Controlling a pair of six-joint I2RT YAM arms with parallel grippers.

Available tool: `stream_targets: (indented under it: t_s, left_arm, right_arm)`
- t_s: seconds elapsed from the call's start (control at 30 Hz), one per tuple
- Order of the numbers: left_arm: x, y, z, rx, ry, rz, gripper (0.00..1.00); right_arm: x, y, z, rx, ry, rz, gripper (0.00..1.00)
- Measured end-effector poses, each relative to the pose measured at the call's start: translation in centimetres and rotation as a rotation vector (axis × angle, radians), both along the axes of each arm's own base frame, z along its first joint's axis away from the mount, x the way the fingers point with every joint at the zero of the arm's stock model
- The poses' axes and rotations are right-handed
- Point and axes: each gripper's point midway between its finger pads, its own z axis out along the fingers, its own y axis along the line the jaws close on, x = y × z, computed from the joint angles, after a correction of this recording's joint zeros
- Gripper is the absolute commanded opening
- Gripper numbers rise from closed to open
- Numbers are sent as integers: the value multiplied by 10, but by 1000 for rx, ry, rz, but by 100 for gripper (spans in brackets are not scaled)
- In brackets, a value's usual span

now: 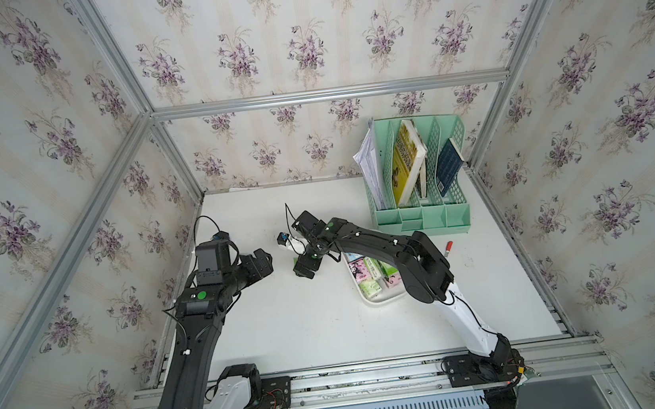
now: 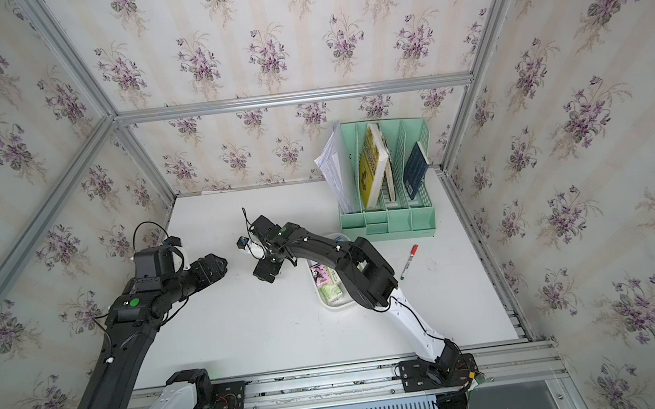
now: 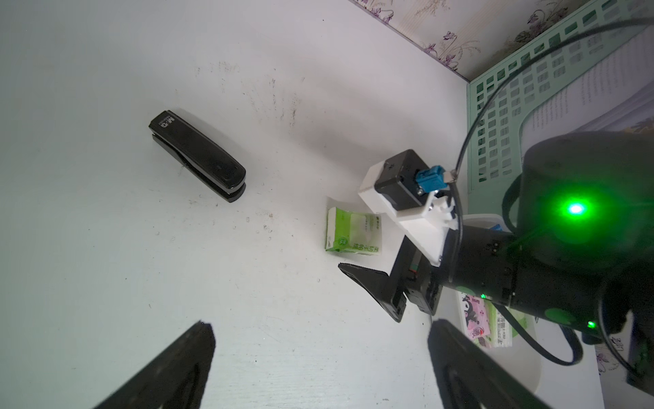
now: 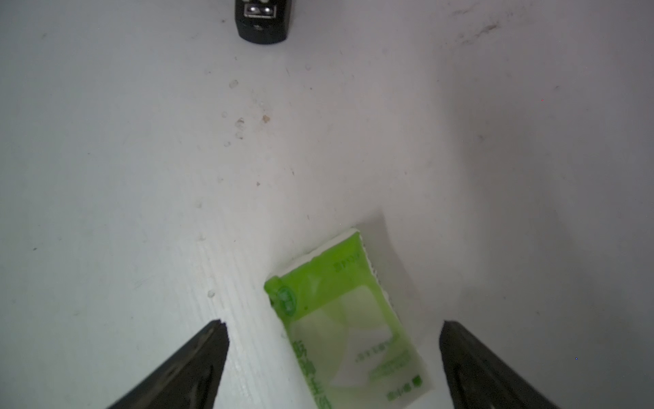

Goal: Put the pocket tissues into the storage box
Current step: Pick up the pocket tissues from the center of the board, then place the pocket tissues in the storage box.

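Next, my right gripper moves down around the long sides of the green-white pack (image 4: 355, 340), which lies below it, since the open fingers already stand clear on either side.
One green-white pack of pocket tissues (image 4: 350, 329) lies flat on the white table, left of the storage box (image 1: 369, 301). My right gripper (image 4: 332, 324) hangs over this pack (image 3: 352, 232), open, with a finger on either side and neither touching it. The storage box (image 2: 330, 304) is a shallow white tub, partly under the right arm. It holds several packs, among them a pink one (image 1: 359, 270) and a green one (image 1: 370, 288). Further left, my left gripper (image 3: 320, 324) hovers open and empty above bare table. It shows in a top view too (image 1: 263, 258).
A black stapler (image 3: 198, 155) lies on the table beyond the loose pack. A mint green file organizer (image 1: 422, 212) with books and papers stands at the back right. A red-capped marker (image 2: 408, 263) lies right of the box. Aluminium frame rails edge the table.
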Motion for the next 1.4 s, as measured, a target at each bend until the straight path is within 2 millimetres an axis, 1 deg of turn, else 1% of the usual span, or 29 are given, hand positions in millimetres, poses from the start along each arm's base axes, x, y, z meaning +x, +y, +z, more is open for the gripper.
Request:
stream_targets:
  t_s: [0.13,0.23,0.3,0.43,0.47,0.53,0.6,0.67,0.8,0.83,0.9,0.93,1.0,1.03,1.13,1.23,1.33,1.4]
  left_arm:
    - [0,1,-1,4,2,3,99]
    - [0,1,-1,5,3,4,99]
    - [0,1,-1,5,3,4,99]
    - [-1,1,0,6,0,5,99]
    - [-1,1,1,6,-2,5,99]
    - [-1,1,1,5,-2,5,99]
    - [-1,1,1,5,-3,5,99]
    - [-1,1,1,5,-3,5,99]
    - [-1,1,1,5,-3,5,99]
    - [-1,1,1,4,-3,5,99]
    - [0,0,0,-2,0,0,99]
    - [1,-1,-1,-7,4,0,99]
    - [3,-2,-3,-19,14,-2,99]
    - [4,-3,-4,-27,17,-2,99]
    - [9,-6,-7,-41,23,-9,99]
    - [13,-9,-7,-54,18,-15,99]
    - [16,-10,-8,-63,19,-15,99]
    - [18,-11,-8,-65,17,-17,99]
  right_arm:
    - [-3,1,-7,-24,-9,4,98]
    - [-1,-2,-14,-46,-17,2,89]
    - [-2,-5,-19,-58,-9,1,80]
    - [-7,-9,-26,-66,20,2,45]
    - [-7,-9,-26,-68,20,0,40]
    - [-8,-10,-23,-69,18,-5,36]
    - [-12,-13,-16,-63,21,-12,34]
    - [-16,-17,-1,-46,16,-17,33]
    - [-26,-31,52,28,-37,-23,32]
    - [-30,-38,67,50,-52,-26,32]
    - [-40,-54,86,77,-67,-30,31]
    - [-46,-66,95,91,-66,-30,31]
    - [-54,-91,102,101,-57,-46,30]
    - [-58,-107,104,103,-45,-58,30]
    - [-70,-145,103,95,-18,-94,29]
    - [-85,-177,99,80,1,-123,30]
    - [-99,-203,97,81,5,-146,30]
    - [-104,-215,95,79,-3,-161,30]
